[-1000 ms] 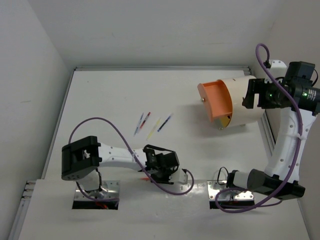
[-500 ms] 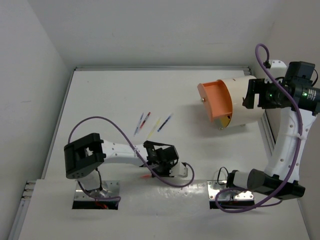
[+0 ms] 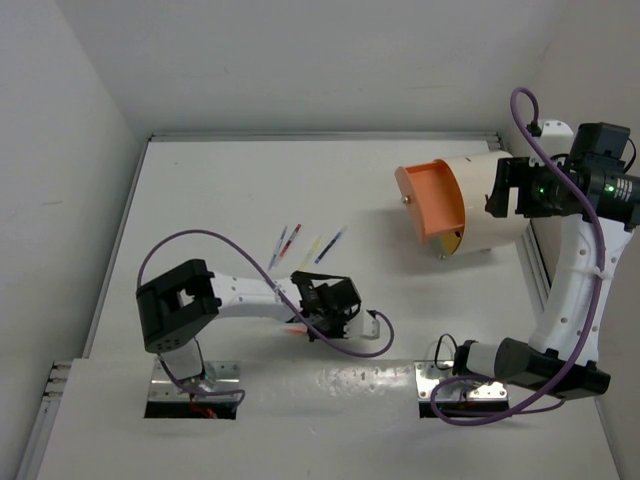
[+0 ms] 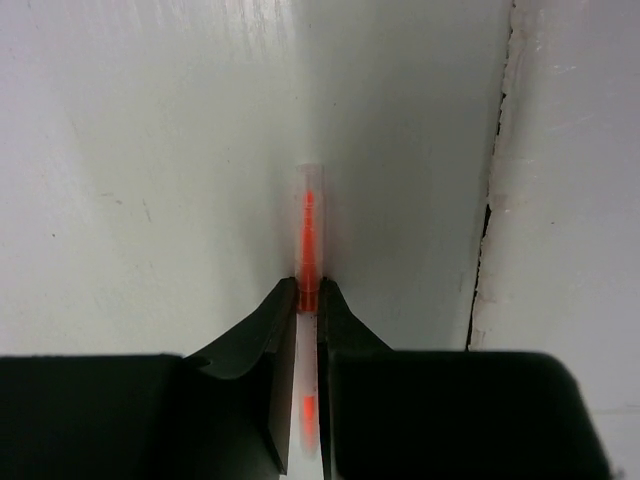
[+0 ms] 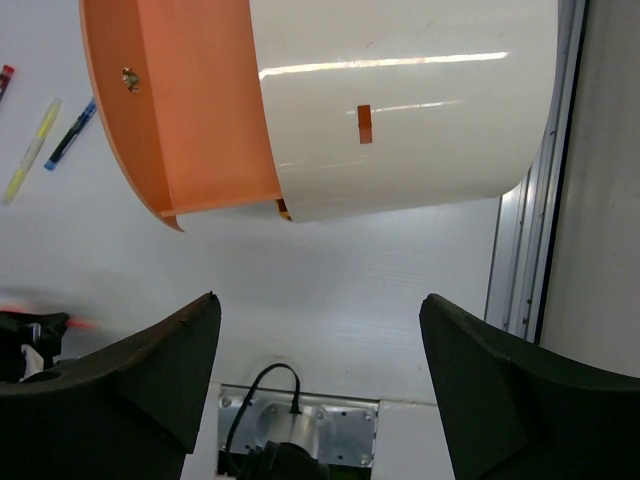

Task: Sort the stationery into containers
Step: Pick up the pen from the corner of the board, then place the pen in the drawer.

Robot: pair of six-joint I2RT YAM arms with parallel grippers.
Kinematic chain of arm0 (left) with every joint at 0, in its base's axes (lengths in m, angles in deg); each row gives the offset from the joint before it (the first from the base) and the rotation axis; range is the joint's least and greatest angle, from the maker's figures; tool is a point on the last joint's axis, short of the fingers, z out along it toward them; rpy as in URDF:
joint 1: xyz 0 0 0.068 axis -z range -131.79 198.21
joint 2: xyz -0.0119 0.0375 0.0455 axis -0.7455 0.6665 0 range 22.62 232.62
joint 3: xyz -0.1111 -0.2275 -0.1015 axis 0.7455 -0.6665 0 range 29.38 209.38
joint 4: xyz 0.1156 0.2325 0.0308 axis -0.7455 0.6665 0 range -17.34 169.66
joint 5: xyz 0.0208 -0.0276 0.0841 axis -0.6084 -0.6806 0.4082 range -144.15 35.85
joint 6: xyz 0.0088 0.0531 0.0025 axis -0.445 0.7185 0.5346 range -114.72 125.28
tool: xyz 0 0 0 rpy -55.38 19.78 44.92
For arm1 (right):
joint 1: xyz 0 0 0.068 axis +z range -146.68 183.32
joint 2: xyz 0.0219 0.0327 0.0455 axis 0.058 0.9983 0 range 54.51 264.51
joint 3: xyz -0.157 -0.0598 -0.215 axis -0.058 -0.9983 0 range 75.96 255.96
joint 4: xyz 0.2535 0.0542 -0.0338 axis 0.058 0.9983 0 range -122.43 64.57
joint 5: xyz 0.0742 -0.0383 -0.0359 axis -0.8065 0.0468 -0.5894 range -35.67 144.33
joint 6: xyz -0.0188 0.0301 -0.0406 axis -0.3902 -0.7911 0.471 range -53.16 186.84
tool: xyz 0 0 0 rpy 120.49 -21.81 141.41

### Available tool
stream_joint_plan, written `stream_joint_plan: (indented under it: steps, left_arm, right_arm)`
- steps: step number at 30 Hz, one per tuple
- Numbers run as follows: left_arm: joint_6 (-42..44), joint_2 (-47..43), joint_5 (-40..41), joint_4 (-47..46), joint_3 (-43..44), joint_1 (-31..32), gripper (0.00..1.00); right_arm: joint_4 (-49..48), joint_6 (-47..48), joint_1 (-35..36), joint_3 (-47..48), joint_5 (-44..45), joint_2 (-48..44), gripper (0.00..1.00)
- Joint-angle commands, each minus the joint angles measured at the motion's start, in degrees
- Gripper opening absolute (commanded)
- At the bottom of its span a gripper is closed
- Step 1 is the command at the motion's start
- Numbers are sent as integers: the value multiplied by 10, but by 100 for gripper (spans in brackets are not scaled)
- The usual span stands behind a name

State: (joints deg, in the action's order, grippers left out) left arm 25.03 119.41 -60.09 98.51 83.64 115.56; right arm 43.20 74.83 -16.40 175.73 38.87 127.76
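Observation:
The left gripper will lift the orange-red pen outward over the open orange drawer (image 3: pixel 432 200) next and let go, as the drawer is outward, to the gripper's right in the top view.
My left gripper (image 4: pixel 309 287) is shut on a thin orange-red pen (image 4: pixel 309 225), which sticks out past the fingertips over the white table. In the top view that gripper (image 3: pixel 322 312) is low near the front edge, with the pen's end (image 3: pixel 296 330) showing beside it. Several more pens lie further back: blue and red (image 3: pixel 286 244), yellow (image 3: pixel 312 250) and dark blue (image 3: pixel 330 243). The cream drum container (image 3: pixel 490 205) has its orange drawer (image 3: pixel 432 200) slid out. My right gripper (image 5: pixel 318 305) is open and empty, above the drum (image 5: pixel 400 100).
A seam in the tabletop (image 4: pixel 487 220) runs just right of the held pen. The right arm's base plate (image 5: pixel 300 425) sits below the open fingers. A raised wall (image 3: pixel 320 136) borders the table at the back, and a rail (image 5: pixel 525 250) runs along its right edge.
The left gripper's jaws closed onto the orange-red pen, and the gripper shifted a little away from the front edge. The right arm has not moved.

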Motion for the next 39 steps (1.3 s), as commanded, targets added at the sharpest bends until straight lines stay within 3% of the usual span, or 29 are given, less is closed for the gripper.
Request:
stream_joint_plan:
  steps: [1,5,7,11,12,16,20,21,26,29,39]
  left_arm:
    - [-19,2,-18,34,29,-14,0]
    - [-26,-128,-28,32,67,-32,0]
    - [-23,-167,-21,53,146,-46,0]
    - [-92,-162,14,59,331,-102,0]
    - [-127,-139,17,57,413,-127,0]
    - [-245,-65,41,27,587,-154,0]
    - [-322,-28,17,-96,608,-170,0]
    - [-374,-14,13,-153,603,-173,0]
    - [-566,100,-63,-248,674,-207,0]
    - [-592,146,-74,-315,683,-205,0]
    - [-644,241,-85,-389,684,-196,0]
  right_arm:
    - [-11,9,0,-4,-1,-1,79]
    - [-16,6,0,-18,-4,-9,79]
    - [-22,2,0,-28,-6,-14,79]
    - [-26,-8,-1,-33,-15,-13,79]
    - [-26,-11,-1,-33,-18,-11,79]
    - [-29,-18,0,-28,-24,-4,79]
    - [-29,-24,0,-24,-25,6,79]
    - [-28,-25,0,-20,-24,7,79]
    - [-26,-22,0,-12,-12,10,79]
    - [-29,-26,0,-26,-16,8,79]
    - [-44,-24,0,-53,-21,4,79]
